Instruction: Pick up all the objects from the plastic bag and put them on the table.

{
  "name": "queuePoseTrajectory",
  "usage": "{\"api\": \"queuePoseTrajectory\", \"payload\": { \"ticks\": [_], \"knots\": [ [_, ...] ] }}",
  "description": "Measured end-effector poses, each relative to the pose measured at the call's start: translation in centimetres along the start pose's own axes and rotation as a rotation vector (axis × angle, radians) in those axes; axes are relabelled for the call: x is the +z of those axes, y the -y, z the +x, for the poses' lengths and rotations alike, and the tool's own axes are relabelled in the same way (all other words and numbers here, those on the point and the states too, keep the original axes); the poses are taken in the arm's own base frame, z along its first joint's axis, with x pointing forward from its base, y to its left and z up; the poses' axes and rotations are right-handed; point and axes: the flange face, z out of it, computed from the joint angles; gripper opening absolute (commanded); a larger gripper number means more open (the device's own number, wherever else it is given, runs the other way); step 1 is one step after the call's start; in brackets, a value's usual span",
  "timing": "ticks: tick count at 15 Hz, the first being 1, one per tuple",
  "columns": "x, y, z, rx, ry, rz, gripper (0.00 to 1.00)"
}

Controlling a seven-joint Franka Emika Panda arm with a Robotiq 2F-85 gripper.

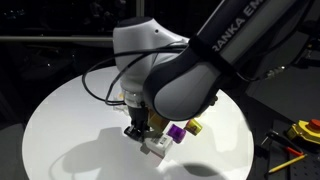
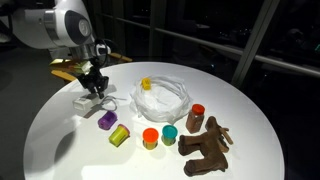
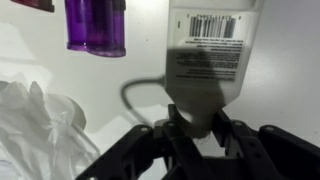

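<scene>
My gripper lowers slightly next and opens its fingers off the cap end, since the white bottle (image 2: 86,104) (image 3: 210,45) is already low over bare table beside the purple object.
My gripper (image 3: 196,128) is shut on the cap end of a white bottle (image 3: 210,45) with a barcode label. The bottle rests low at the table in both exterior views (image 2: 84,101) (image 1: 155,147), with the gripper (image 2: 94,82) (image 1: 140,128) right above it. The clear plastic bag (image 2: 165,98) lies at the table's middle, with a yellow object (image 2: 146,84) in it; its crumpled edge shows in the wrist view (image 3: 35,120). A purple object (image 2: 106,121) (image 3: 95,25) lies on the table beside the bottle.
On the round white table (image 2: 60,150) a yellow-green piece (image 2: 120,136), an orange cup (image 2: 150,138), a teal cup (image 2: 169,134), a red-brown cylinder (image 2: 196,117) and a brown toy (image 2: 205,150) lie in a row. Tools lie beyond the table's edge (image 1: 300,130).
</scene>
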Motion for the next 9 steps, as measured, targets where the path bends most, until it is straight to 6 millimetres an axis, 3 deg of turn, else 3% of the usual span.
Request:
{"api": "queuePoseTrajectory", "payload": {
  "ticks": [2,3,4,9],
  "knots": [
    [1.9,0.3,-0.4,-0.007,0.023,-0.004,0.36],
    [2.6,0.4,-0.4,-0.008,0.029,-0.005,0.61],
    [3.0,0.5,-0.4,-0.009,0.032,-0.005,0.62],
    [1.5,-1.1,1.3,-0.019,-0.011,-0.010,0.98]
  ]
}}
